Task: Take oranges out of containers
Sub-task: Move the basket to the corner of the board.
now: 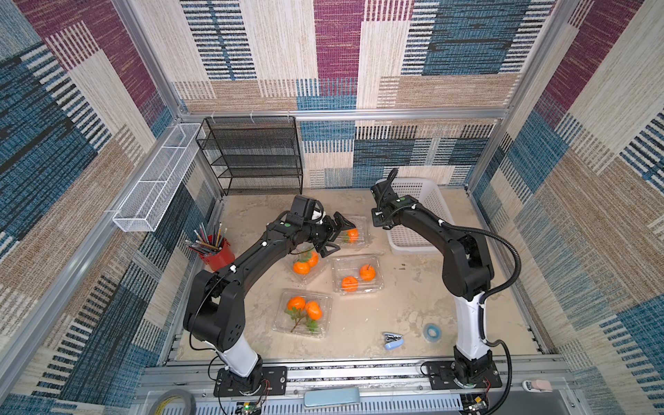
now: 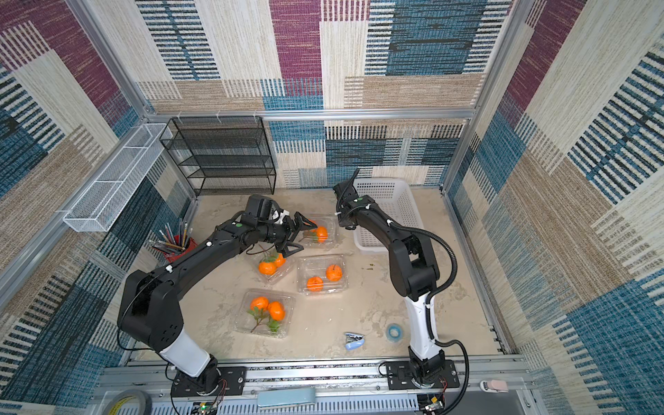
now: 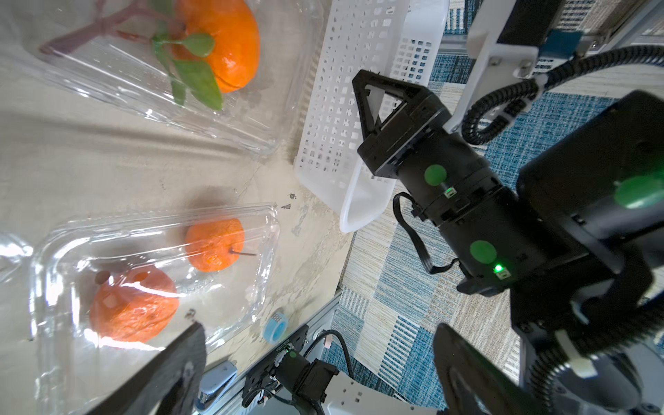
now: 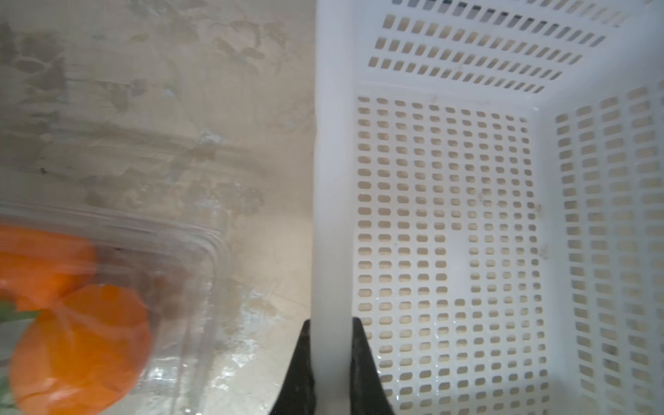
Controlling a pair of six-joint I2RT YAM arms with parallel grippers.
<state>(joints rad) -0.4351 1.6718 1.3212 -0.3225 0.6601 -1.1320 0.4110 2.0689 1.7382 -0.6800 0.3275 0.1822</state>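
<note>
The right gripper shifts the basket toward the bare tabletop across the basket from that gripper next, away from the far container, and releases the basket's rim.
Four clear containers lie on the table in both top views, each with oranges inside: a far one, a middle-left one, a middle-right one and a near one. Oranges show through the plastic. My left gripper hangs open and empty just left of the far container. My right gripper is shut on the left rim of the white basket, beside the far container.
A red cup of pencils stands at the left. A black mesh rack is at the back wall, a white wire tray on the left wall. A stapler and a blue tape roll lie near the front.
</note>
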